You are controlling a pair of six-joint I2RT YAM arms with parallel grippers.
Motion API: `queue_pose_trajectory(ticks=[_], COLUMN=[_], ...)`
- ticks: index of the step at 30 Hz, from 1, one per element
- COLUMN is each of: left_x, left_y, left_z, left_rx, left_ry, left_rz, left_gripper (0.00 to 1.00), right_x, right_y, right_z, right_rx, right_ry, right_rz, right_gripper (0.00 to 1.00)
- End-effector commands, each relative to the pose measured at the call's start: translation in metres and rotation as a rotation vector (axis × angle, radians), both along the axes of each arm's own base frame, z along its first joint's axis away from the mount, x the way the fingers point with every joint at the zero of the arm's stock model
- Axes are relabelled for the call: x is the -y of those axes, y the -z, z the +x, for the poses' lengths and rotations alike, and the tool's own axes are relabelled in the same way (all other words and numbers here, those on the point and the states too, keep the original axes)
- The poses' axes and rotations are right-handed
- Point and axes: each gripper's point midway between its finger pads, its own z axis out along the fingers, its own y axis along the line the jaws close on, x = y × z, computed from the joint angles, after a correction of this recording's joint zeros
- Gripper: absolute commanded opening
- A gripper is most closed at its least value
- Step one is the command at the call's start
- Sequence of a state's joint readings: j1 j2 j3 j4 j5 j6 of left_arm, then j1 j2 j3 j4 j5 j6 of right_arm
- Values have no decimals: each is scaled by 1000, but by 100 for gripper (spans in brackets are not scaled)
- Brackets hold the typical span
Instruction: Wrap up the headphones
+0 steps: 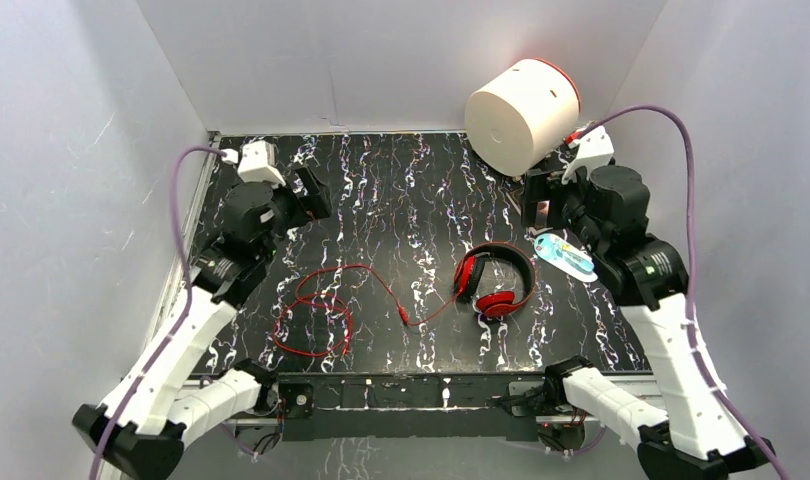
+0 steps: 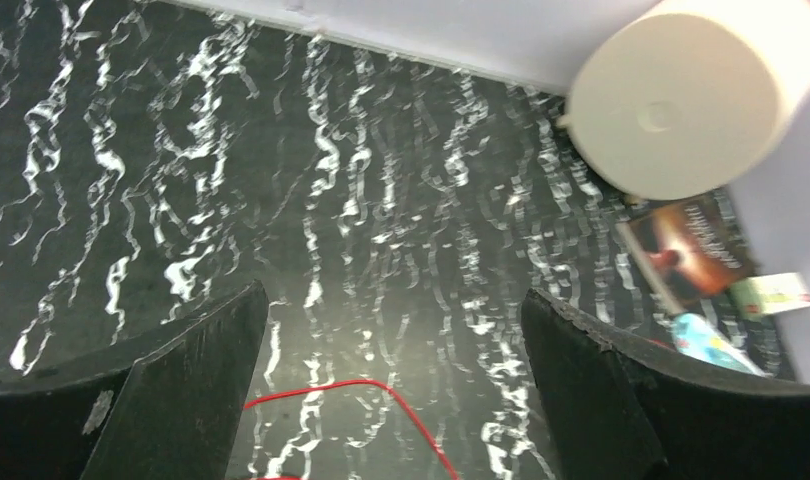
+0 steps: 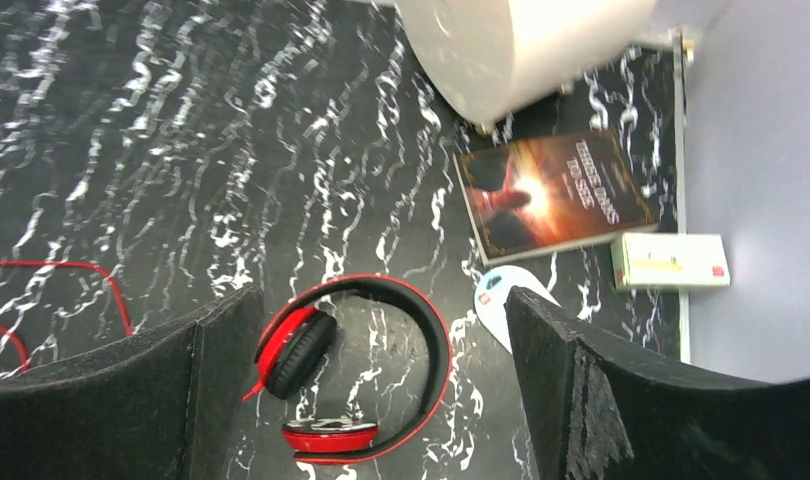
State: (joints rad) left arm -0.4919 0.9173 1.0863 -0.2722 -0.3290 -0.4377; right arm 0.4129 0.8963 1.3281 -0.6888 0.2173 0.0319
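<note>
The part of the headband beside the blue-white packet is clear of both pads, so my right gripper will go down and come back, with its fingers tipping down around the headband's curve (image 1: pixel 531 273) (image 3: pixel 441 352) there.
The red headphones (image 1: pixel 495 280) lie flat on the black marbled table, right of centre, with black pads and inner band. They also show in the right wrist view (image 3: pixel 356 370), below and between the jaws. Their thin red cable (image 1: pixel 321 305) runs left into loose loops; a stretch shows in the left wrist view (image 2: pixel 381 400). My left gripper (image 1: pixel 311 195) is open and empty, raised at the back left above the cable loops. My right gripper (image 1: pixel 536 205) is open and empty, raised behind the headphones.
A large white cylinder with a red rim (image 1: pixel 521 115) lies at the back right. A book (image 3: pixel 551 195), a small white box (image 3: pixel 671 262) and a blue-white packet (image 1: pixel 566 257) lie near the right wall. Grey walls enclose the table.
</note>
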Motion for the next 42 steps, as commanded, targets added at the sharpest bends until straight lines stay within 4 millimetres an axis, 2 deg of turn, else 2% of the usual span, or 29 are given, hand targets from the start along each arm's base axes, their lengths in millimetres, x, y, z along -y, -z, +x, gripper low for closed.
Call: queue_pose_trajectory(ticks=[1,7,11,15,21,26,30,33,39,41,42], left_x=[-12,-28,-33,-29,-21,-13,-5,-1,4,6,7], left_y=[19,69,82,86,81,75,72,70,72,75,76], left_z=[32,60,70,76,80,80,79,78,78,79,80], left_rx=[32,-32,-40,-36,-8,15,24,29,28,19,14], left_ry=[-10,-7,10,64,127,176,218,241,270,277,282], left_rz=[44,89,96,92,82,62,44,36,27,24,20], left_gripper=[98,98,98,98,98,98,98,98,98,98,98], right_x=[14,27,31,34,53,42,28,26,27,32,28], right_y=[19,81,117,158,211,250,275,293,308,312,314], right_z=[26,51,57,52,34,13,4,-2,-2,-3,-4], right_rx=[-45,-213,-304,-434,-663,-831,-893,-918,-885,-866,-865], right_ry=[115,205,245,307,473,530,544,578,622,646,634], right_rz=[99,165,209,265,337,477,588,613,640,629,612], right_gripper=[98,98,99,99,99,98,87,83,59,54,52])
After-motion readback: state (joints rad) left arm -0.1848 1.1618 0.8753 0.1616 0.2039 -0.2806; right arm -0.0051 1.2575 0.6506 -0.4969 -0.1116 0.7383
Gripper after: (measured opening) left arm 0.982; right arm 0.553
